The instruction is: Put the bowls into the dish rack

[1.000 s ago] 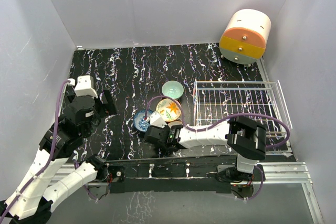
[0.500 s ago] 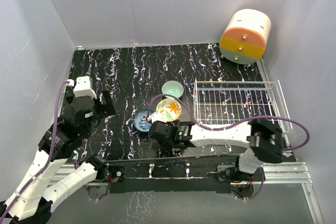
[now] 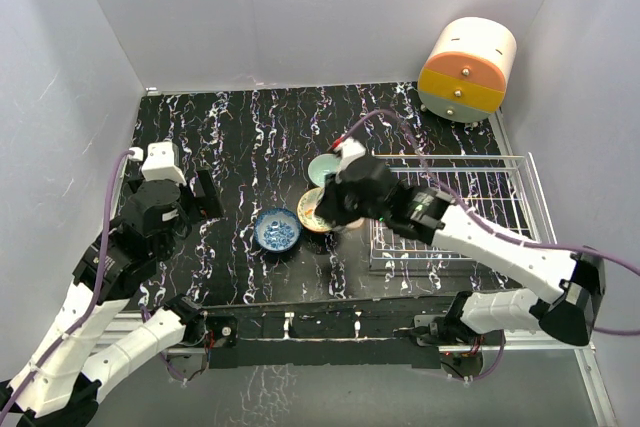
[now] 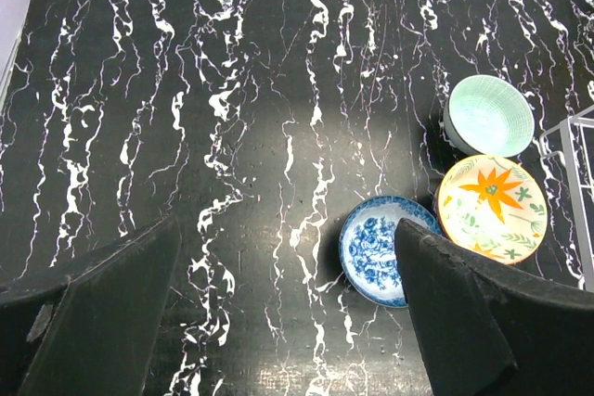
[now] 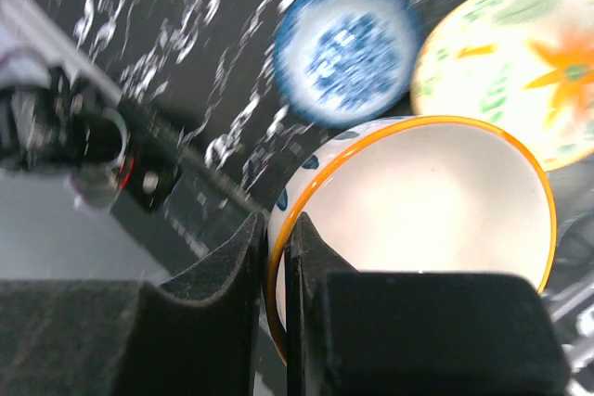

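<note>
The rack's empty corner by the mint bowl is to the right of my right gripper in the top view, so I will swing there, tilt, lower and let go.
My right gripper [image 5: 276, 257] is shut on the rim of a white bowl with an orange rim and blue dots [image 5: 436, 201], held above the table. In the top view this gripper [image 3: 338, 213] hangs over the orange-flower bowl [image 3: 308, 213], just left of the white wire dish rack [image 3: 470, 209]. A blue patterned bowl [image 3: 277, 230] and a mint bowl [image 3: 322, 167] sit on the black marbled table. All three resting bowls show in the left wrist view: blue [image 4: 371, 248], flower [image 4: 490, 206], mint [image 4: 489, 116]. My left gripper [image 3: 205, 197] is open and empty at the left.
A cream-and-orange round drawer unit [image 3: 468, 69] stands at the back right corner. Grey walls close in the table on three sides. The rack's back-left wire corner [image 4: 574, 134] shows at the right edge of the left wrist view.
My right arm has risen from low at the front edge, carrying the white bowl up and toward the rack's left side. The blue bowl is now uncovered. The left arm has not moved.
</note>
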Motion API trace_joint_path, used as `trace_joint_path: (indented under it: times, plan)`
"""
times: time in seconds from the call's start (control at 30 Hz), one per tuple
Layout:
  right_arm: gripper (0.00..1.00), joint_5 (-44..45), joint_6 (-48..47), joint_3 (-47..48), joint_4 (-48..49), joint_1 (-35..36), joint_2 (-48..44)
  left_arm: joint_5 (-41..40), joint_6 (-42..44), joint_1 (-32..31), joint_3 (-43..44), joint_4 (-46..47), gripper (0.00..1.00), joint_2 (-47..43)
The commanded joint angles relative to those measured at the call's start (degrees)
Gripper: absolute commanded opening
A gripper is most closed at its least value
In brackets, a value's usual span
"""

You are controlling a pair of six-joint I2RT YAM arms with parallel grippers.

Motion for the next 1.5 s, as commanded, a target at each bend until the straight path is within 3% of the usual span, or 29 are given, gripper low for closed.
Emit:
trace_joint_path:
  times: [0.0, 0.27, 0.47, 0.63, 0.73, 0.9, 1.03, 1.3, 1.47]
  plan:
    - [0.08, -5.8, -1.8, -0.4, 10.0, -10.5, -6.7, 0.5, 1.4, -0.3, 3.1, -0.3, 0.97, 0.5]
    - [0.08, -12.3, 0.5, -5.1, 17.1, -25.3, -13.3, 1.0, 2.1, -0.3, 4.3, -0.3, 0.97, 1.4]
    - [0.08, -27.6, 9.1, -16.2, 30.2, -41.3, -17.8, 1.6, 2.0, -0.3, 3.7, -0.2, 0.97, 1.6]
    - [0.08, -34.6, 12.9, -19.8, 37.1, -48.3, -19.0, 1.2, 2.3, -0.3, 3.5, -0.7, 0.97, 2.0]
    - [0.08, -40.9, 19.1, -24.8, 45.8, -53.3, -17.9, 1.5, 2.2, -0.3, 3.4, -0.7, 0.97, 2.1]
    - [0.08, -50.0, 34.3, -36.4, 69.2, -62.2, -14.2, 1.6, 2.2, -0.3, 3.7, -1.0, 0.97, 2.0]
    - [0.08, -52.5, 39.0, -40.2, 79.5, -63.9, -10.1, 1.3, 2.4, -0.3, 4.0, -1.4, 0.97, 2.4]
    - [0.08, -53.9, 42.3, -43.1, 88.2, -64.5, -2.2, 1.3, 2.4, -0.3, 4.0, -0.8, 0.97, 3.3]
    - [0.08, -55.5, 48.7, -46.3, 101.6, -64.8, 7.4, 1.4, 2.4, -0.3, 3.8, -0.8, 0.97, 3.8]
